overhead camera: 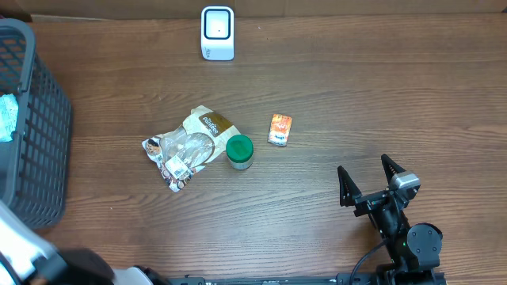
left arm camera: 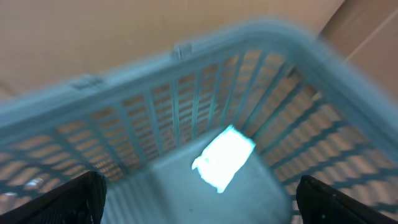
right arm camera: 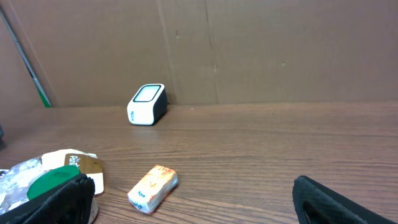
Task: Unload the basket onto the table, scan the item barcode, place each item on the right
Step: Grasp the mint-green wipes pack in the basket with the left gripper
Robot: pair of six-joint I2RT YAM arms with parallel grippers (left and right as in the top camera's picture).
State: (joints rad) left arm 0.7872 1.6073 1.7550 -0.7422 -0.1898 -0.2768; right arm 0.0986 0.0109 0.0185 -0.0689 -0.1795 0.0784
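I need to lower my left gripper next, moving it away from my base, to the pale packet's near end [overhead camera: 6, 129] [left arm camera: 215, 172] in the grey basket.
The white barcode scanner [overhead camera: 217, 32] stands at the table's far edge, also seen as the scanner [right arm camera: 147, 104] in the right wrist view. A pale packet [left arm camera: 224, 158] lies on the floor of the grey basket [left arm camera: 186, 81], blurred. My left gripper [left arm camera: 199, 202] hangs open above it with nothing between its fingers. In the overhead view that packet [overhead camera: 6, 117] shows at the left edge inside the basket [overhead camera: 43, 119]. My right gripper [overhead camera: 364, 170] rests open and empty at the near right, its open jaws [right arm camera: 199, 205] facing a small orange packet [right arm camera: 153, 188].
Mid-table lie a crinkly clear and brown bag [overhead camera: 186, 146], a green-lidded jar [overhead camera: 239, 150] and the orange packet [overhead camera: 280, 129]. The basket fills the left edge. A cardboard wall [right arm camera: 249, 50] stands behind the scanner. My left arm [overhead camera: 32, 257] is a blur at the near left.
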